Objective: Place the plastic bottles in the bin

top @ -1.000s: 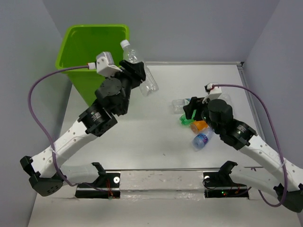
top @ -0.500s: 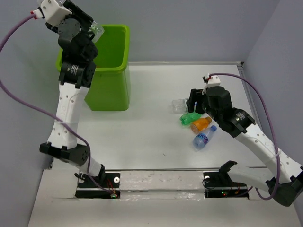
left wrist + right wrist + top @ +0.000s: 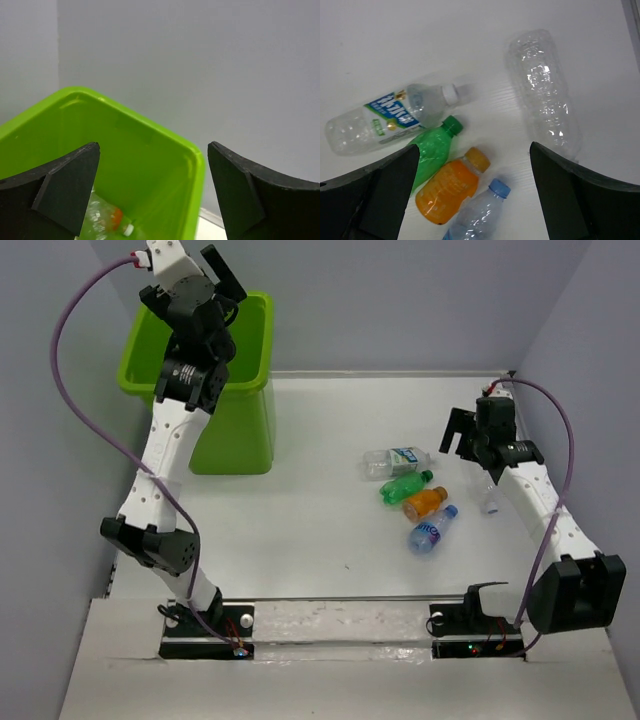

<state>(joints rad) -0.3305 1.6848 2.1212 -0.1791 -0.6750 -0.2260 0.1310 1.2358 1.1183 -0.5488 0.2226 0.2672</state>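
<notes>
The large clear bottle lies apart from the other bottles. My right gripper comes down and toward the right in the top view next, onto the large clear bottle's far end (image 3: 534,54).
The lime-green bin (image 3: 236,430) stands at the back left. My left gripper (image 3: 224,288) hangs open above its mouth with nothing between the fingers. The left wrist view looks into the bin (image 3: 198,165), where a clear bottle (image 3: 102,220) with a white cap lies on the bottom. Several plastic bottles lie mid-table: a blue-labelled clear one (image 3: 395,460), a green one (image 3: 404,487), an orange one (image 3: 424,503) and a blue-capped one (image 3: 429,530). My right gripper (image 3: 462,432) is open above and to the right of them. In the right wrist view, a large clear bottle (image 3: 544,92) lies right of the orange bottle (image 3: 451,187).
Grey walls close the table on the left, back and right. The bin's rim sits close under the raised left arm. A mount rail (image 3: 340,625) with both arm bases runs along the near edge.
The left arm swung a clear bottle up over the bin and opened; the bottle has left its jaws. The right arm drew back to the right, away from the bottles, and opened wider.
</notes>
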